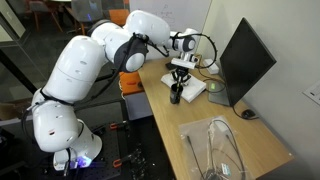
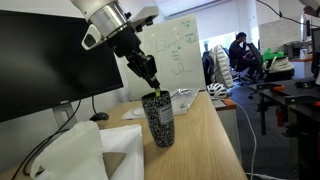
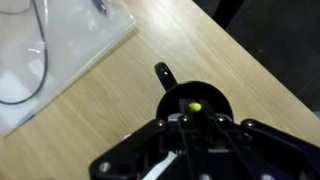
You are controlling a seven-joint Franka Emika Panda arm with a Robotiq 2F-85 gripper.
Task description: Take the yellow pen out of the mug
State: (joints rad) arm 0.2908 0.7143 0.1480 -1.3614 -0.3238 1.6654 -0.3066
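Next, my gripper rises off the mug (image 2: 158, 120), goes down toward the clear bag and releases, since bare desk lies below, to its left in the wrist view.
The small black mug (image 2: 158, 120) stands upright on the wooden desk (image 2: 205, 140). It also shows in an exterior view (image 1: 175, 96) and in the wrist view (image 3: 196, 98), seen from above with its handle pointing up-left. The yellow pen's tip (image 3: 196, 106) pokes up inside the mug, and most of the pen is hidden. My gripper (image 2: 150, 86) hangs straight above the mug's rim. In the wrist view its fingers (image 3: 190, 118) are drawn close around the pen's tip.
A dark monitor (image 2: 45, 60) stands at the desk's back, also seen in an exterior view (image 1: 246, 58). White papers (image 1: 192, 88) lie beside the mug. A clear bag with cables (image 1: 215, 150) lies farther along the desk, and shows in the wrist view (image 3: 50, 50).
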